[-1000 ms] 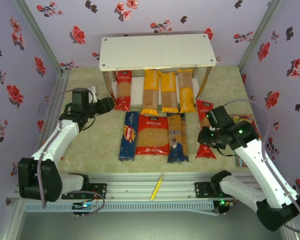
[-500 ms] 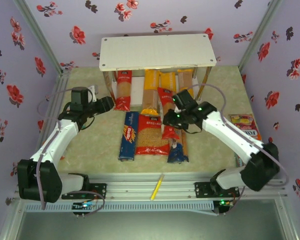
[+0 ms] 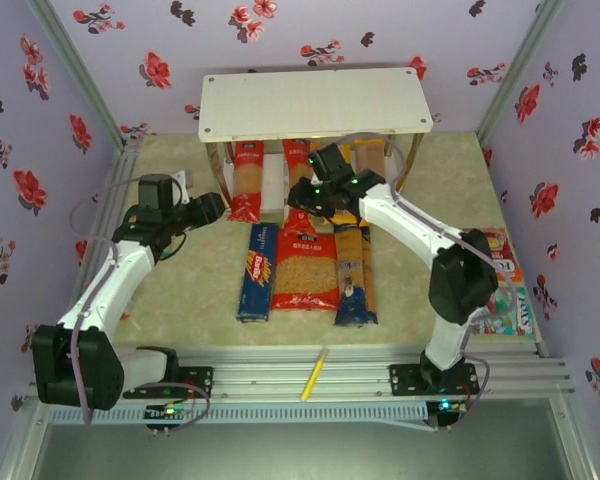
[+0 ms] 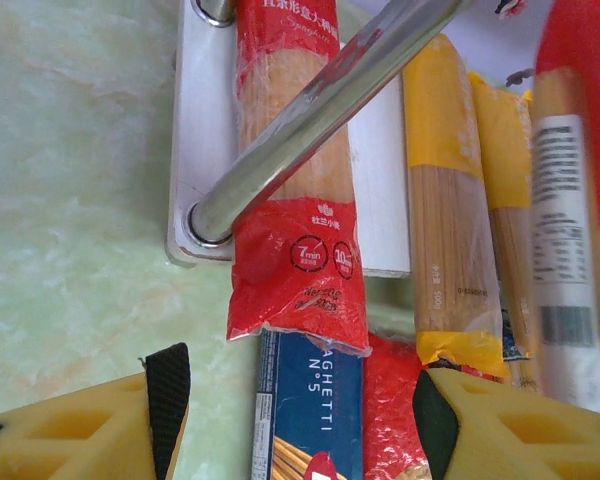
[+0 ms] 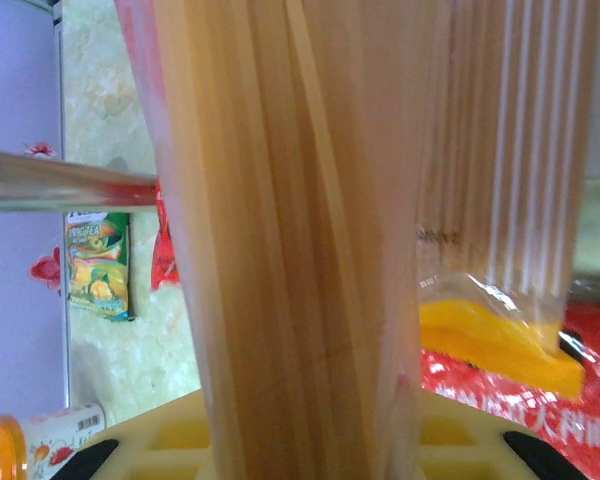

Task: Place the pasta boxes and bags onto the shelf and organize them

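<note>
I will next move my right gripper outward over the gap beside the first red-ended bag, where bare white shelf shows. Then I will lower it and let go of the held bag.
The white shelf [image 3: 315, 100] stands at the back, its silver post [image 4: 330, 100] crossing the left wrist view. A red-ended spaghetti bag [image 3: 246, 180] [image 4: 295, 200] lies on the lower tier beside yellow-ended bags [image 3: 372, 165] [image 4: 450, 230]. My right gripper [image 3: 318, 190] is shut on another red-ended spaghetti bag [image 3: 298, 152] [image 5: 280, 250], holding it at the shelf's front, over the yellow bags. In front lie the dark-blue box [image 3: 258, 270] [image 4: 310, 410], the wide red bag [image 3: 304, 268] and a blue-ended bag [image 3: 354, 275]. My left gripper [image 3: 215, 208] [image 4: 295, 400] is open, just left of the first red-ended bag.
Colourful sweets packets [image 3: 502, 285] lie at the table's right edge, and one more packet [image 5: 100, 265] shows beyond the shelf post. A yellow pen [image 3: 314, 373] rests on the front rail. Flowered walls close in the sides and back.
My right arm has swung from the table's right side leftward and back to the shelf, carrying the red-ended bag. The left arm has stayed put.
</note>
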You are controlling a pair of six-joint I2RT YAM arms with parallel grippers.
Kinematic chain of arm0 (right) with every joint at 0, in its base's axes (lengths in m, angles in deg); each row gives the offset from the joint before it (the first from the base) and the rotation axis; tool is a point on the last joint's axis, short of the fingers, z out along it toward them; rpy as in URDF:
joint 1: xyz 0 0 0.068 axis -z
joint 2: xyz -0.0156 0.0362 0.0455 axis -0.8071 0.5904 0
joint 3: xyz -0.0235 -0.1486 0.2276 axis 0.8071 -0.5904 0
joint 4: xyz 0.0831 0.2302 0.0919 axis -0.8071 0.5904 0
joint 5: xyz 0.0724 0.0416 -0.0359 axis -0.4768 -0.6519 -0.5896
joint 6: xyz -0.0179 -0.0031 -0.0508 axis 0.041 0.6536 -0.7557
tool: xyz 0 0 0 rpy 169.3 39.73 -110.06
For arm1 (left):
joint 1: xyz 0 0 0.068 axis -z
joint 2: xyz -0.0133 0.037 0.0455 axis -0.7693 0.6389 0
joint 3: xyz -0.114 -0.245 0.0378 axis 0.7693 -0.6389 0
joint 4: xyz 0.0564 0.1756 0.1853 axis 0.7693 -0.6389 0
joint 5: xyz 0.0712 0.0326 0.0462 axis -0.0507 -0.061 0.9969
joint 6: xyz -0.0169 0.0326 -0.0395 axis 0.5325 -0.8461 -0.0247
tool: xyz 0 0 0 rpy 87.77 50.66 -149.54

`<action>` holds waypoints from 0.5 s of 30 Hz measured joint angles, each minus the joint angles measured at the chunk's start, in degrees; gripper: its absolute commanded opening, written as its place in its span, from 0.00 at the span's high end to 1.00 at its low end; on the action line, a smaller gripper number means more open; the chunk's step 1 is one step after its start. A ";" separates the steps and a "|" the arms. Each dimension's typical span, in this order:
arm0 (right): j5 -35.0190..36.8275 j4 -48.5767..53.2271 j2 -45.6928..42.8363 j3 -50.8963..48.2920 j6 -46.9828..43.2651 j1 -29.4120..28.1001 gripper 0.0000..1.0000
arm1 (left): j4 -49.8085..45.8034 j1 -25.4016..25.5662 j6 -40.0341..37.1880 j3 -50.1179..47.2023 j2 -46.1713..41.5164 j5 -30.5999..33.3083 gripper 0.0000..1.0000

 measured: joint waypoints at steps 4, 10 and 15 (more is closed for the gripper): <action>0.72 -0.74 3.93 2.78 0.33 -0.52 1.00 | -0.02 -0.22 -0.02 0.00 -0.52 0.00 0.37; 3.23 -1.66 7.34 4.94 0.37 -1.44 1.00 | -0.15 -0.44 -0.24 0.00 -0.87 0.00 0.37; 4.55 -3.30 11.47 7.69 0.57 -1.81 1.00 | -0.76 -0.61 -0.44 0.02 -1.11 0.00 0.36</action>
